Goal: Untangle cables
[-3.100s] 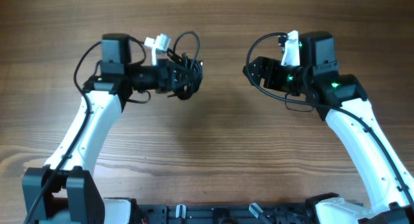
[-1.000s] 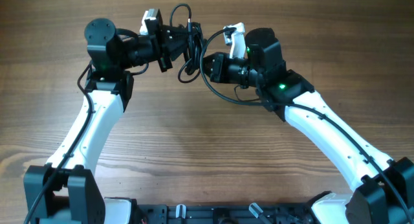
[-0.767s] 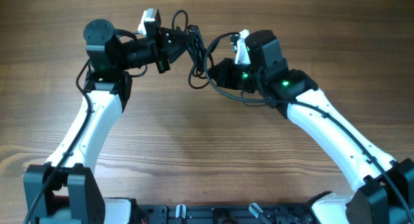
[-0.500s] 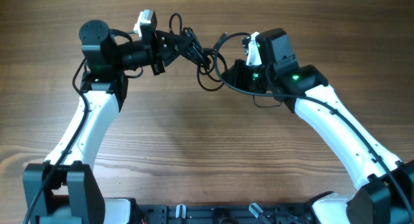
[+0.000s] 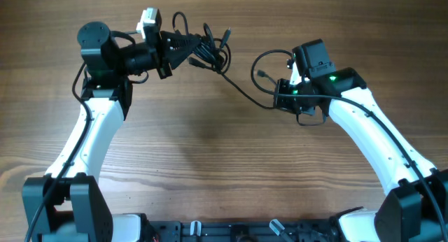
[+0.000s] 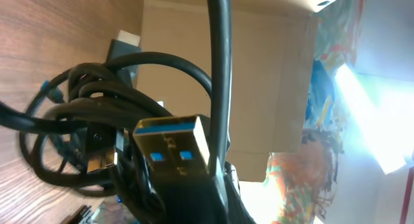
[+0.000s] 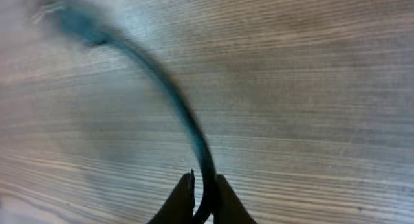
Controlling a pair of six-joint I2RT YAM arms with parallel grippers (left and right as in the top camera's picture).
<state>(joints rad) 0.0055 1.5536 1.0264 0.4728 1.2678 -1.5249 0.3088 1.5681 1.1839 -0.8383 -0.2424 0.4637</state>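
Observation:
I need to tilt my left gripper downward next and bring it down and back to let go of the bundle (image 6: 84,120) on the bare tabletop, since clear wood lies below and back from it.
The cables (image 5: 210,53) form a black tangled bundle held up at the back, near the middle, with my left gripper (image 5: 183,52) shut on it. In the left wrist view the bundle (image 6: 84,120) loops close to the lens, and a blue-tongued USB plug (image 6: 171,143) faces the camera. One cable strand (image 5: 245,91) runs from the bundle down and right to my right gripper (image 5: 278,102). In the right wrist view that cable (image 7: 174,101) arcs up from between the fingers of the right gripper (image 7: 204,199). These close narrowly round it, with a sliver of light beside one finger. Its far end is blurred.
The wooden table (image 5: 210,165) lies under both arms. Dark arm bases and fittings (image 5: 231,231) line the near edge. The right arm's own thicker wire (image 5: 269,57) loops above its wrist.
The arms have drawn apart: the left moved left with the bundle, the right swung right and down. One strand now stretches out of the bundle between them.

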